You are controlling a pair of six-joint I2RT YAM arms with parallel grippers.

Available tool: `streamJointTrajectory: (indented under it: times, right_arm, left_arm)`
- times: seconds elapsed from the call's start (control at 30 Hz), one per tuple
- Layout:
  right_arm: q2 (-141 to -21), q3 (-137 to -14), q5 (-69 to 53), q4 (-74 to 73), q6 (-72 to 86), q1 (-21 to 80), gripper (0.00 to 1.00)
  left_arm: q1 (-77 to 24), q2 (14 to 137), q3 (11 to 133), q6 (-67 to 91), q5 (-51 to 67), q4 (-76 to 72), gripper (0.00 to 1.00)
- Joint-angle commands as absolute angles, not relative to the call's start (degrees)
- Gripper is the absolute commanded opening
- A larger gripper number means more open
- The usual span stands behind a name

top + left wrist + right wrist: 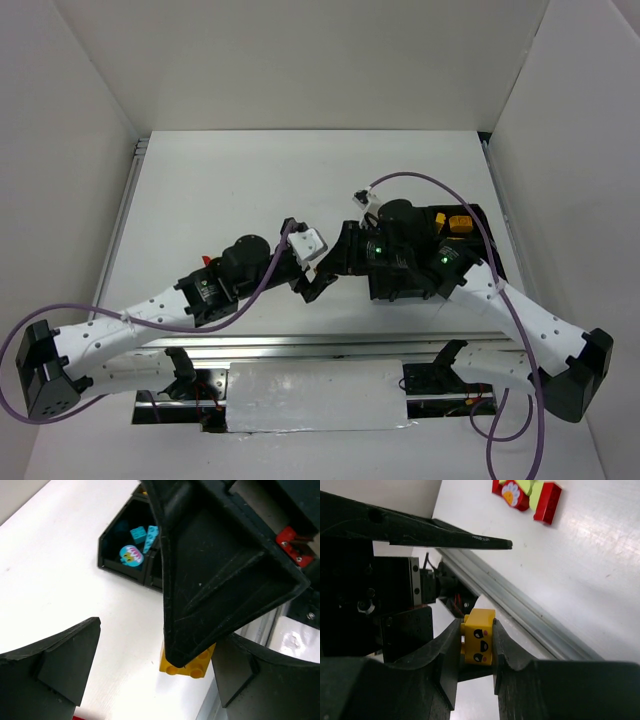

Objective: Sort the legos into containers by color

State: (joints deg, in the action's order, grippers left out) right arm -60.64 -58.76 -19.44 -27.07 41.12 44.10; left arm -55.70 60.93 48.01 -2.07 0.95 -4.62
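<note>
The yellow brick goes over the section of the container holding yellow (459, 226) next, and I release it there. That section is outward and to the right of my right gripper in the top view.
My right gripper (479, 630) is shut on a yellow brick (480, 641) with a printed face, held high above the middle of the table. In the left wrist view this brick (189, 666) shows under the right gripper's black finger (215, 570). My left gripper (156, 650) is wide open and empty, its fingers on either side of the brick and apart from it. In the top view the two grippers meet, left (312, 283) and right (336, 262). The black tray (111, 555) holds several cyan bricks (132, 555) in one compartment. A yellow brick (459, 224) lies in a far compartment.
Two red bricks (547, 502) and a pale green brick (526, 487) lie together on the white table. The right arm covers most of the tray (478, 215). A metal rail (530, 615) runs along the table's near edge. White walls enclose the table.
</note>
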Motion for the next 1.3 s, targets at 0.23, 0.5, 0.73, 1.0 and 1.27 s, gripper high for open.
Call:
streamJointTrajectory:
  times: [0.23,0.5,0.73,1.0,1.27]
  right_arm:
    - [-67.23,-56.86,-3.2,-25.84,38.76,28.06,0.0]
    - [-74.61,-63.89,17.22,-31.81,36.91,3.28,0.0]
    - [-82.26,-69.25,16.87,-32.25,36.56,-5.53,0.12]
    - [-88.16,-72.6,16.09,-33.67,36.04,-7.29,0.83]
    - [-79.64,-71.72,13.71,-33.23,35.16,-1.51,1.0]
  left_arm:
    - [-55.37,60.12,53.61,7.64,-14.94,-3.09,0.99]
    - [-55.2,56.08,60.11,26.96,-32.41,22.3,1.0]
    - [-47.74,54.85,60.04,41.65,-42.02,40.43,0.99]
    - [-34.47,52.82,53.8,43.94,-33.93,38.41,1.0]
    - [-31.9,56.24,51.16,46.4,-29.89,33.76,1.0]
